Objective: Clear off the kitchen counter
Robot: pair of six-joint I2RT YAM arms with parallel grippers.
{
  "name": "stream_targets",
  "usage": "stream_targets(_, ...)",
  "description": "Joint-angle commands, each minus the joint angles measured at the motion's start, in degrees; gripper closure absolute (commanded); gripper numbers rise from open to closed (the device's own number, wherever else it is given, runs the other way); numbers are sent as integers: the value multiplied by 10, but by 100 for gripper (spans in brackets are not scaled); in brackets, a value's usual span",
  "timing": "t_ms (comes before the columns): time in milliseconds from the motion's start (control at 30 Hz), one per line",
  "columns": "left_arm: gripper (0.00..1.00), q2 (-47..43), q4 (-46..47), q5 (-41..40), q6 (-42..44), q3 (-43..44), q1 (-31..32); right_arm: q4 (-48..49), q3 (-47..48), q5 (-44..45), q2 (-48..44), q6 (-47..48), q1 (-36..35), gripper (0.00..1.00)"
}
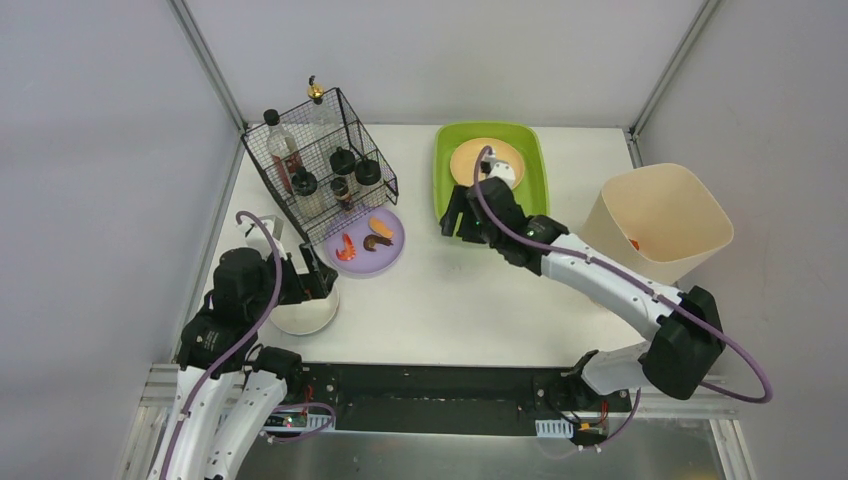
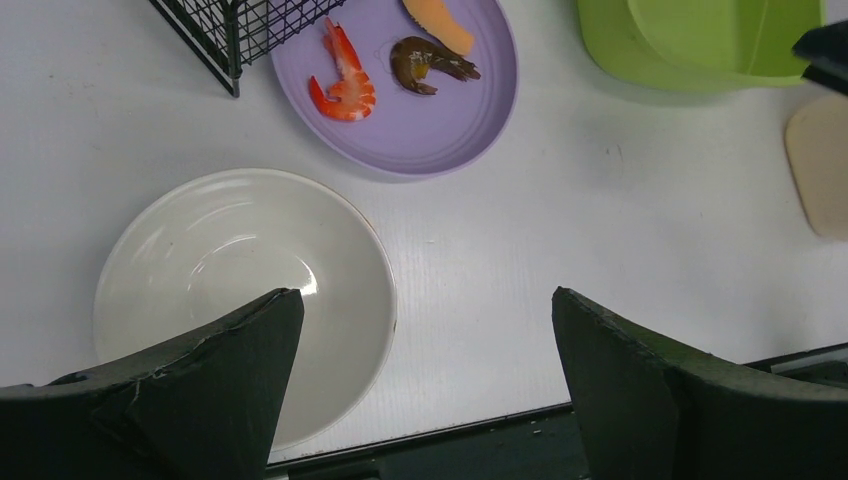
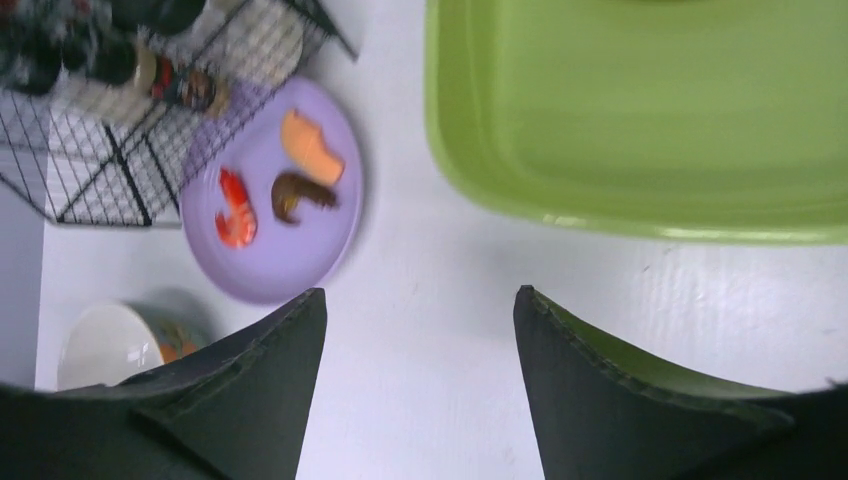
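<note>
I need to move my right gripper across and down onto the plate's rim on the side facing the bare counter, clear of the basket. The plate's rim is below my right gripper, to the left in the top view.
The white kitchen counter holds a purple plate with a red shrimp, a brown shrimp and an orange piece. A white bowl sits near the front left. My left gripper is open and empty above the bowl's right rim; in the left wrist view the bowl lies under the left finger. My right gripper is open and empty over bare counter, just in front of the lime-green tray, with the purple plate to its left.
A black wire basket with several bottles stands at the back left, touching the purple plate's far edge. The green tray holds an orange plate. A beige bin stands at the right. Grey frame rails edge the counter.
</note>
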State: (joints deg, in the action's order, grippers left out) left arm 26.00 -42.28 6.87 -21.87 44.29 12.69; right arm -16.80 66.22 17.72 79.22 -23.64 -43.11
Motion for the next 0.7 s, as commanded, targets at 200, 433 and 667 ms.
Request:
stream_targets(200, 0, -1, 14, -23, -3, 0, -3, 145, -104, -5, 48, -206, -91, 30)
stream_targets(433, 0, 3, 14, -21, -2, 1, -3, 229, -104, 28, 139, -289, -136, 32)
stream_targets(667, 0, 3, 14, -21, -1, 1, -4, 288, -65, 37, 235, -347, -156, 33)
